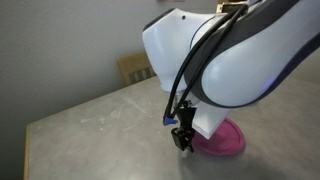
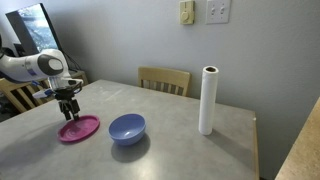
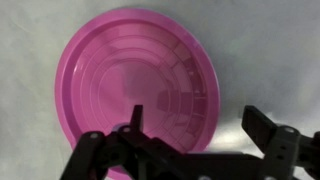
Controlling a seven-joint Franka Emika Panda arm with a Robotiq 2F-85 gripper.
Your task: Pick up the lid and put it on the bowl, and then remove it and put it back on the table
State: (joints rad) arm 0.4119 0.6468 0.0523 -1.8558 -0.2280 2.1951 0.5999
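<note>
The lid's rim away from its center is between my open fingers, so my gripper should hardly move next and simply close both fingers onto that rim.
The magenta-pink lid (image 2: 78, 129) lies flat on the grey table (image 2: 180, 140), to the left of the blue bowl (image 2: 127, 128). My gripper (image 2: 68, 113) hangs just above the lid, open and empty. In the wrist view the lid (image 3: 130, 85) fills the upper left, and my gripper (image 3: 195, 125) straddles its right rim, one finger over the lid and one over bare table. In an exterior view the arm hides most of the lid (image 1: 222, 140) and the gripper (image 1: 183, 142) shows beside it. The bowl is out of that view.
A white paper towel roll (image 2: 208, 100) stands upright at the right of the table. A wooden chair (image 2: 163, 79) stands at the far edge, also seen in an exterior view (image 1: 135, 68). The table edge (image 1: 40, 125) runs near the wall.
</note>
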